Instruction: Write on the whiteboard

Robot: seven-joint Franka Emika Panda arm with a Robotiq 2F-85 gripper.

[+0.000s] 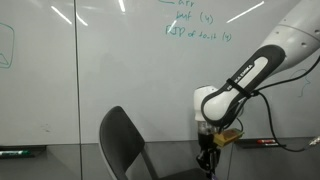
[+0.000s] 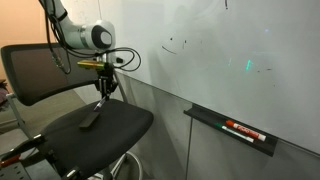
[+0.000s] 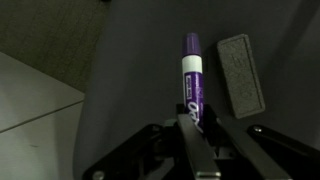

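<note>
The purple marker still hangs above the black chair. Next, my gripper moves down to the seat (image 2: pixel 120 125) beside the grey eraser to release the marker there.
The whiteboard (image 1: pixel 100 70) is a large glossy white wall board with green handwriting (image 1: pixel 192 28) near the top; it also shows in an exterior view (image 2: pixel 230 50). My gripper (image 3: pixel 200 125) is shut on a purple marker (image 3: pixel 192 75) with a white label, which points down at a black chair seat (image 2: pixel 120 125). The gripper hangs just above the seat in both exterior views (image 1: pixel 207 152) (image 2: pixel 103 92), in front of the board and apart from it. A grey eraser (image 3: pixel 241 74) lies on the seat beside the marker's tip.
The black office chair's backrest (image 1: pixel 122 140) (image 2: pixel 40 70) stands close to the arm. A ledge tray (image 2: pixel 235 128) under the board holds a red marker (image 2: pixel 243 129). Cables (image 1: pixel 268 120) hang off the arm.
</note>
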